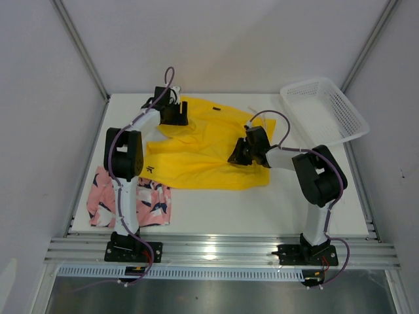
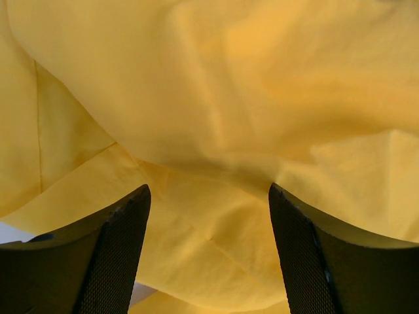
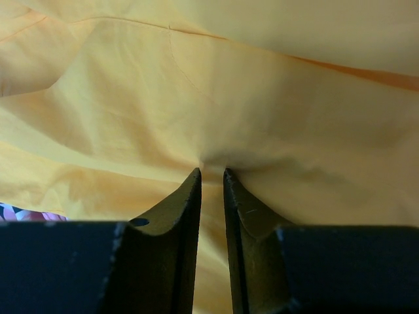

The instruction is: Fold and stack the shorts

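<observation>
The upper yellow layer's edge (image 2: 211,169) lies just below, between my left gripper's wide-open fingers. Next I should lower that gripper slightly and pinch the fabric there.
The yellow shorts (image 1: 203,147) lie spread and partly folded across the middle of the white table, with a small dark logo near their left edge. My left gripper (image 1: 175,112) is over their far left corner; in the left wrist view (image 2: 208,196) its jaws stand wide apart with yellow fabric between them. My right gripper (image 1: 237,156) is on their right part; in the right wrist view (image 3: 211,173) it is shut on a pinch of yellow fabric. The pink leafy-print shorts (image 1: 131,199) lie folded at the near left.
A white mesh basket (image 1: 324,108) stands tilted at the back right, overhanging the table's edge. The table (image 1: 262,206) ends at walls left and right and at a metal rail at the near side. The left arm crosses over the pink shorts.
</observation>
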